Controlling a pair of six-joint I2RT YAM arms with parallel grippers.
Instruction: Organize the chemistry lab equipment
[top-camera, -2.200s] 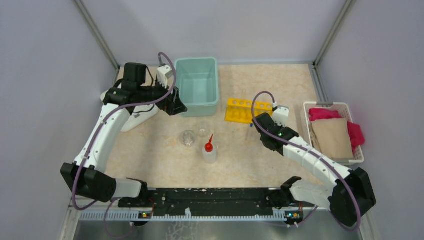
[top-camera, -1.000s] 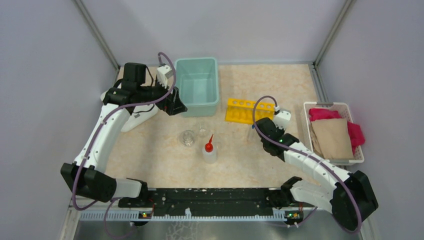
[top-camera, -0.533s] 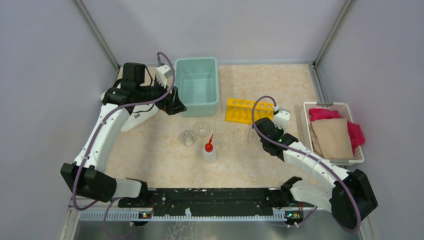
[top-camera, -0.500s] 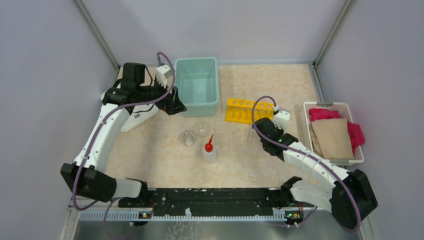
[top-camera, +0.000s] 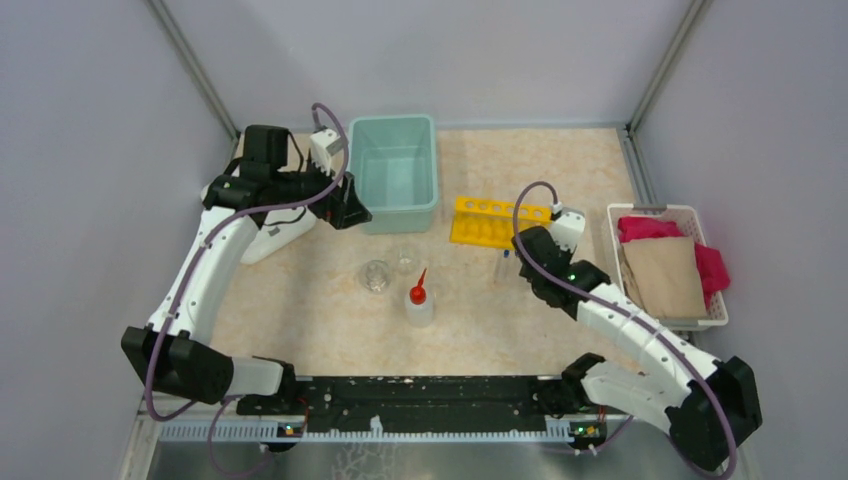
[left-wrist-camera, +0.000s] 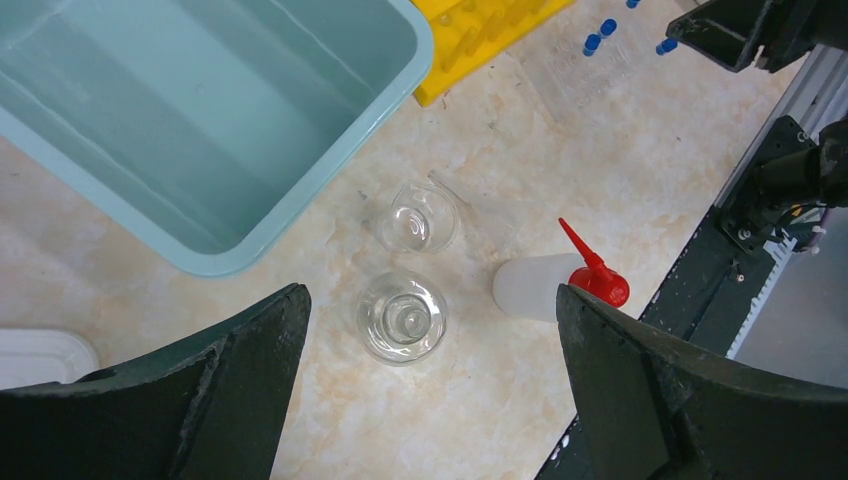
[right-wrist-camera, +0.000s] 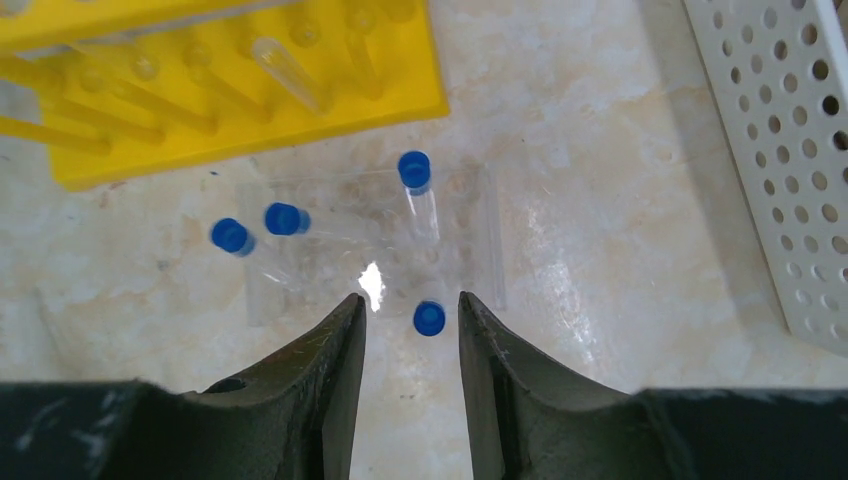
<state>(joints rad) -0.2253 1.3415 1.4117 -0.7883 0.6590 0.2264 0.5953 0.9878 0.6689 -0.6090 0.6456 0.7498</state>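
Note:
The near flask's narrow neck (top-camera: 375, 275) (left-wrist-camera: 411, 321) stands up unobstructed below my wide-open left gripper. I will lower the gripper and draw it back, closing around that neck.
A clear glass flask and a clear glass cup (top-camera: 376, 275) (top-camera: 404, 258) stand mid-table; in the left wrist view one is near and the other far. The squeeze bottle (top-camera: 419, 302) with red nozzle (left-wrist-camera: 596, 276) stands beside them. Blue-capped test tubes (right-wrist-camera: 414, 172) (right-wrist-camera: 283, 218) sit in a clear holder (top-camera: 501, 266) in front of the yellow rack (top-camera: 487, 221) (right-wrist-camera: 200, 120). My right gripper (right-wrist-camera: 410, 303) (top-camera: 514, 254) is open above the holder, one blue cap (right-wrist-camera: 429, 318) between its tips, untouched. My left gripper (left-wrist-camera: 432, 300) (top-camera: 350, 212) is wide open and empty, high above the flask and cup.
A teal bin (top-camera: 432, 170) (left-wrist-camera: 330, 160) stands at the back, just right of my left gripper. A white basket (top-camera: 616, 215) of pink and brown cloths is at the right. A white object (top-camera: 272, 243) lies under my left arm.
My right arm has shifted a little to the right and back over the tube holder. The left arm, flask, cup and bottle have not moved.

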